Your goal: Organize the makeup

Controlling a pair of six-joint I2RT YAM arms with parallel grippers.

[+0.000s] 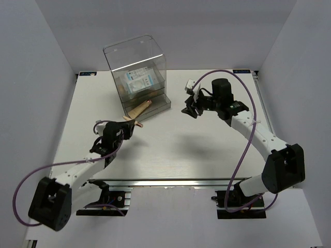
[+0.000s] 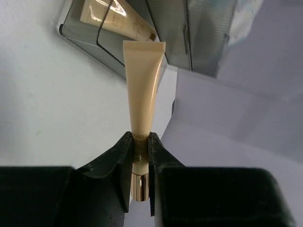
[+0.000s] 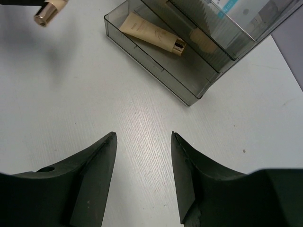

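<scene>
The left gripper carries the cream tube outward over the tray's low front side and releases it next, since the tray's free strip (image 1: 150, 109) (image 2: 113, 41) before the tan tube lies outward.
My left gripper (image 2: 140, 142) is shut on a cream tube with a gold cap (image 2: 142, 90), gripped just above the cap. It holds the tube over the table just in front of the clear drawer box (image 1: 137, 67), flat end toward the box. In the top view the left gripper (image 1: 132, 125) shows the cap (image 1: 138, 124) sticking out. A second tan tube (image 3: 151, 34) lies in the box's low front tray (image 3: 189, 92). White-and-blue packets (image 1: 138, 80) sit in an upper tier. My right gripper (image 3: 143, 137) (image 1: 189, 109) is open and empty above bare table, right of the box.
White walls close the table on the left, back and right. A small grey-white block (image 1: 190, 84) is part of the right wrist. The right arm's purple cable (image 1: 243, 150) loops over the right side.
</scene>
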